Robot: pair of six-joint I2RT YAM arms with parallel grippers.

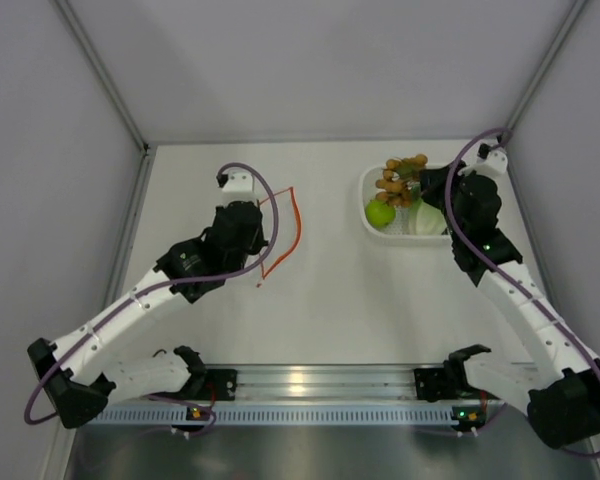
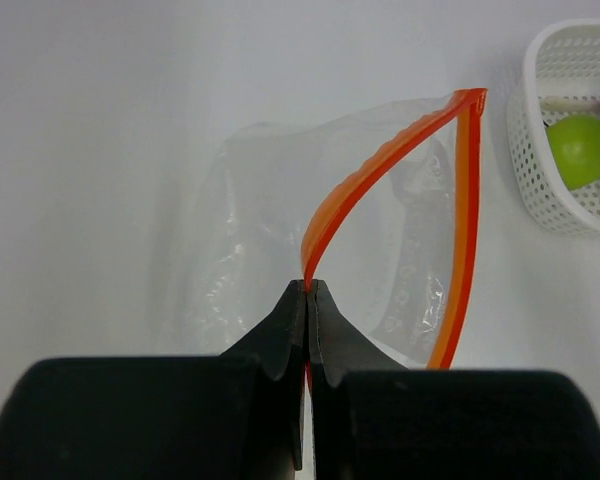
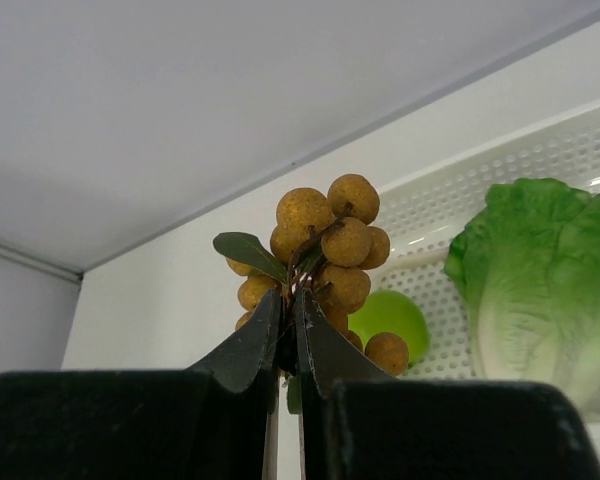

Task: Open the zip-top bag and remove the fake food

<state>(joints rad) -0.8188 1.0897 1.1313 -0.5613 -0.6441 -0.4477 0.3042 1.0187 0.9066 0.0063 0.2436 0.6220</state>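
Observation:
I should bring my right gripper down with the still-hanging cluster toward the basket's far part (image 3: 412, 268) beyond the lime-green fruit, which is below it, and let the stem go.
The clear zip-top bag (image 2: 260, 250) is held up above the white table with its orange-red zip strip (image 1: 294, 225) pulled apart into an open mouth. My left gripper (image 2: 309, 284) is shut on one side of that strip (image 2: 355, 190). My right gripper (image 3: 289, 297) is shut on the stem of the brown ball cluster (image 3: 330, 240), which hangs over the left part of the white basket (image 1: 375, 185). In the top view the cluster (image 1: 398, 180) is above the lime-green fruit (image 1: 380, 212). The fruit (image 3: 390, 315) and the lettuce (image 3: 535, 270) lie inside the basket.
The white perforated basket (image 2: 560, 200) stands at the back right of the table, near the right wall. Grey walls enclose the table on three sides. Both arm bases sit on the rail (image 1: 310, 395) at the near edge.

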